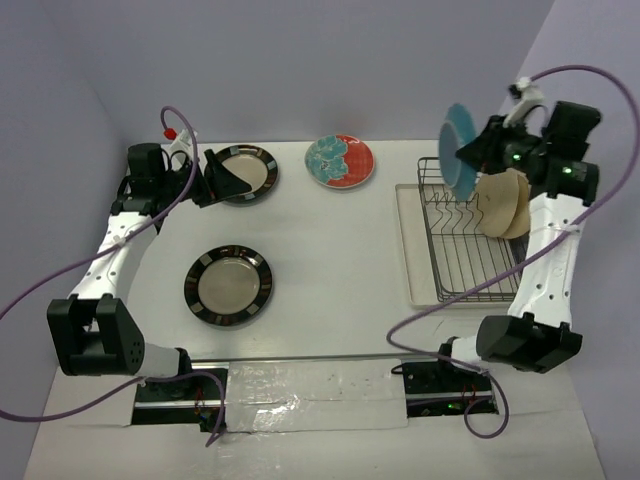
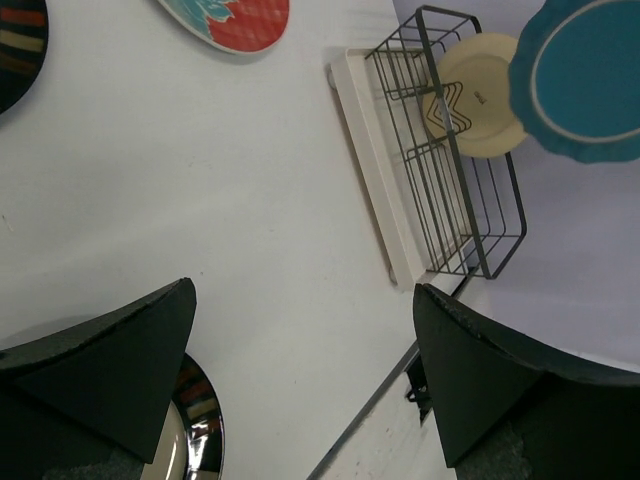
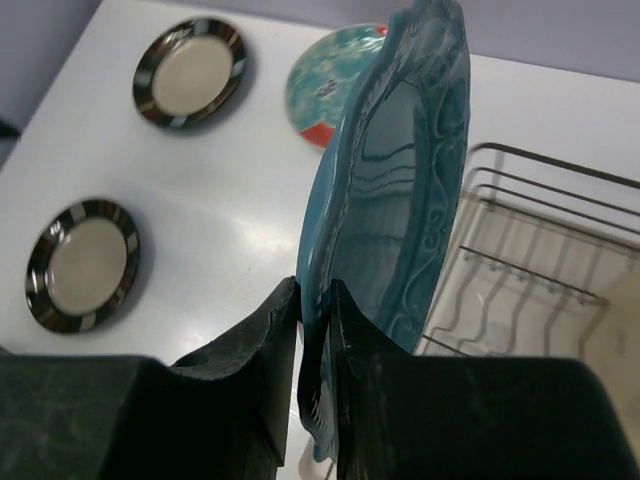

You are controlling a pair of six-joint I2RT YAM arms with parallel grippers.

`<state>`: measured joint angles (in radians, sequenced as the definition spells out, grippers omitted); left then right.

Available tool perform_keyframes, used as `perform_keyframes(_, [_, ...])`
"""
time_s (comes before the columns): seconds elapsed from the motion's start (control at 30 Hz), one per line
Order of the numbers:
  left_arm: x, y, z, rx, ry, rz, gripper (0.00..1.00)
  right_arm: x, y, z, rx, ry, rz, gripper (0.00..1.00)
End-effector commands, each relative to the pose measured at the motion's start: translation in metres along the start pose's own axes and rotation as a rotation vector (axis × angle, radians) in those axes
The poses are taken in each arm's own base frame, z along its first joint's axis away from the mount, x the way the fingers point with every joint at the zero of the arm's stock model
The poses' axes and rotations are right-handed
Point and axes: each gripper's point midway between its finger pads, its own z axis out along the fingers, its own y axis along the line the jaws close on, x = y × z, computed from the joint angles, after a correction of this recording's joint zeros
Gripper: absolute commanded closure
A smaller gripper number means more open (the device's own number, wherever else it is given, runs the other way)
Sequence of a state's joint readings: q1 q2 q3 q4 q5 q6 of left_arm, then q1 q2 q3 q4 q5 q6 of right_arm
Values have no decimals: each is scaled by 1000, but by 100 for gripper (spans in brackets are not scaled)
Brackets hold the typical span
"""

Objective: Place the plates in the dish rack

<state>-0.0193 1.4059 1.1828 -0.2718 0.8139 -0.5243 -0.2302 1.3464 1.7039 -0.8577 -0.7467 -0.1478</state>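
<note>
My right gripper moves down and toward the cream-tan plates next and releases the teal plate (image 1: 459, 145) in the slot beside them, since the rack slot (image 1: 470, 214) stands empty.
My right gripper (image 3: 314, 300) is shut on the rim of the scalloped teal plate (image 1: 459, 145), holding it on edge above the far end of the dish rack (image 1: 468, 262); it also shows in the right wrist view (image 3: 395, 180). Two cream-tan plates (image 1: 503, 203) stand in the rack's far right. My left gripper (image 1: 232, 180) is open and empty over the far striped plate (image 1: 245, 174). A second striped plate (image 1: 228, 286) lies nearer. The red plate with teal flowers (image 1: 340, 160) lies at the table's back.
The rack sits on a cream tray (image 1: 408, 245) near the table's right edge. Purple cables loop off both arms. A taped strip (image 1: 310, 395) lies at the near edge between the arm bases.
</note>
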Motion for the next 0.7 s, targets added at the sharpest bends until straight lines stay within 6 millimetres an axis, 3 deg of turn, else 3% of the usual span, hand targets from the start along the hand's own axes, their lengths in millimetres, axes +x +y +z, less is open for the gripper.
perform_keyframes(0.0, [3,-16,-3,40,-9,83,1,-50,-8,-45,-34,-154,13,100])
perform_keyframes(0.1, [6,-17,-3,54,2,93,1,-52,-38,-58,13,-141,16,100])
perform_keyframes(0.3, [5,-21,0,87,26,86,1,-43,-89,-51,47,-46,66,100])
perform_keyframes(0.5, [6,-19,2,91,31,77,1,-26,-113,-39,68,14,85,100])
perform_keyframes(0.67, [7,-15,5,89,39,64,1,-9,-121,-30,51,48,132,100])
